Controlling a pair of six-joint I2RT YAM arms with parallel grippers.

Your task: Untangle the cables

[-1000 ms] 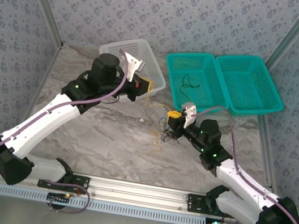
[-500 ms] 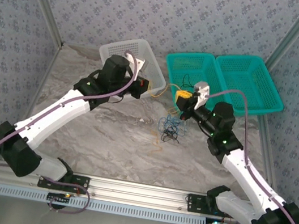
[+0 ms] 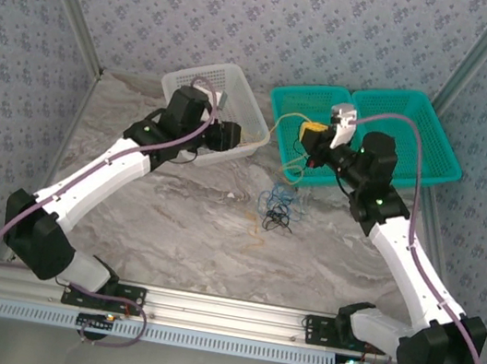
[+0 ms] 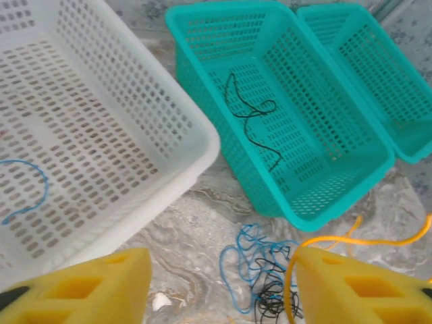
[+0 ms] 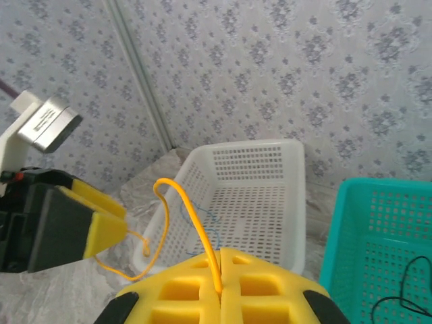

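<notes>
My right gripper swings across over the empty second teal basket beside it next, away from the white basket, and releases the yellow cable there.
A tangle of thin blue and black cables lies on the marble table in front of the baskets, and shows in the left wrist view as cables. My right gripper hangs raised over the left teal basket, shut on a yellow cable that loops down and leftward. My left gripper is open beside the white basket. The yellow cable passes by its right finger. One black cable lies in the teal basket and one blue cable in the white one.
A second teal basket stands at the back right against the first. Patterned walls and metal frame posts close in the table at the back and sides. Bare marble lies between the tangle and the arm bases.
My right gripper has risen and moved back from the tangle to over the teal basket, drawing the yellow cable up. My left gripper's jaws have opened by the white basket.
</notes>
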